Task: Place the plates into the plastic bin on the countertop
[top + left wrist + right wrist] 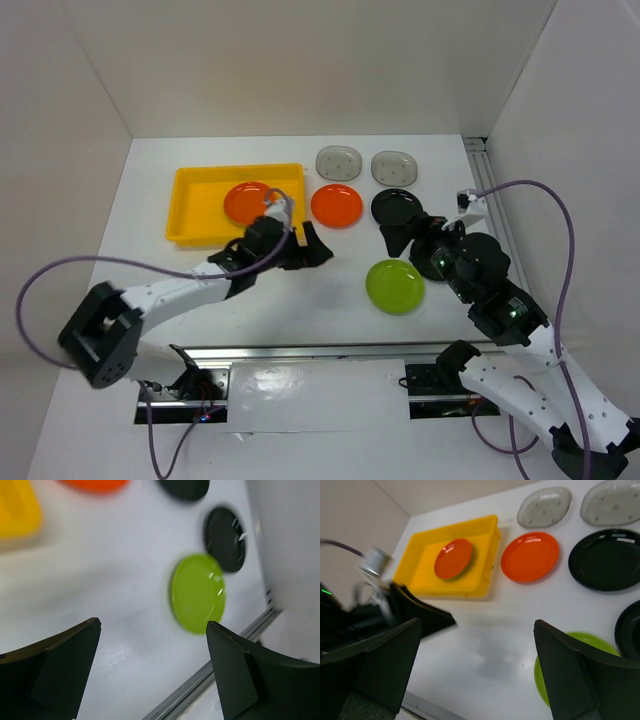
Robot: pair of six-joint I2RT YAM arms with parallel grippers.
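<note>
I should next lower my left gripper to the right in the top view onto the green plate's bin-side rim (369, 280), because that plate lies below my gripper, still outside the bin (200, 205).
The yellow plastic bin (200, 205) lies at the back left of the white countertop (300, 300) with one orange plate (248, 203) in it. A second orange plate (337, 206), two grey dotted plates (338, 162) (394, 166), a black plate (397, 208) and a lime-green plate (395, 285) lie on the countertop. My left gripper (312, 250) is open and empty, just right of the bin's near corner. My right gripper (408, 235) is open and empty, over the black plate's near edge. A second black plate (631, 630) shows beside the green plate (585, 645).
White walls enclose the countertop on the left, back and right. A metal rail (320, 352) runs along the near edge by the arm bases. In the left wrist view the green plate (197, 592) lies near that rail (210, 675).
</note>
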